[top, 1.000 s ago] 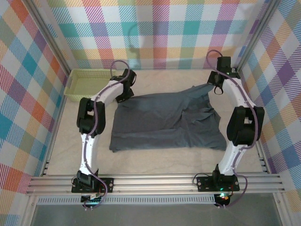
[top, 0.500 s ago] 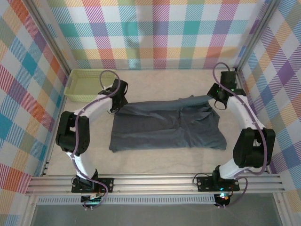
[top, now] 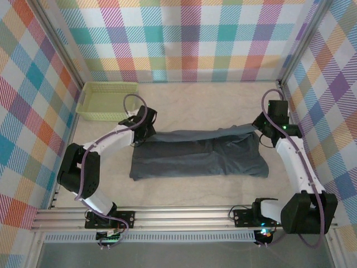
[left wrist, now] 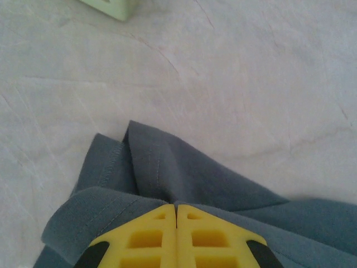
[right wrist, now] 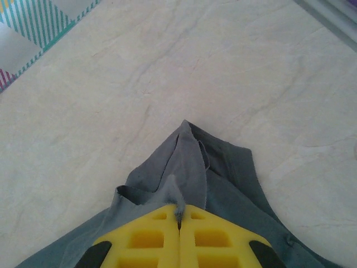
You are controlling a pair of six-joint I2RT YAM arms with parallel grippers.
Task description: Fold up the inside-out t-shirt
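Observation:
The shirt's near layer (top: pixel 147 153) lies flat and open. The fold of cloth goes back over that layer next, drawn by my left gripper, which releases it there.
The inside-out t-shirt (top: pixel 198 154), slate blue-grey, lies as a wide, low band across the middle of the table, its far edge doubled toward the front. My left gripper (top: pixel 146 132) is at the shirt's far left corner, and its yellow fingers are shut on a fold of the cloth (left wrist: pixel 162 167). My right gripper (top: pixel 261 129) is at the far right corner. Its fingers are shut, with a tuft of the shirt's edge (right wrist: pixel 187 162) pinched between the tips. Up close, the left gripper (left wrist: pixel 177 205) and right gripper (right wrist: pixel 179 207) both show cloth bunching at their tips.
A pale yellow-green mesh basket (top: pixel 106 100) stands at the back left, and its corner (left wrist: pixel 111 6) is just beyond the left gripper. Plaid walls close the back and sides. An aluminium rail (top: pixel 184 218) runs along the near edge. The right arm (top: pixel 298 167) stretches along the right wall.
Both grippers have come toward the front and a little higher, drawing the shirt's far edge with them. The shirt has narrowed from a broad sheet into a band.

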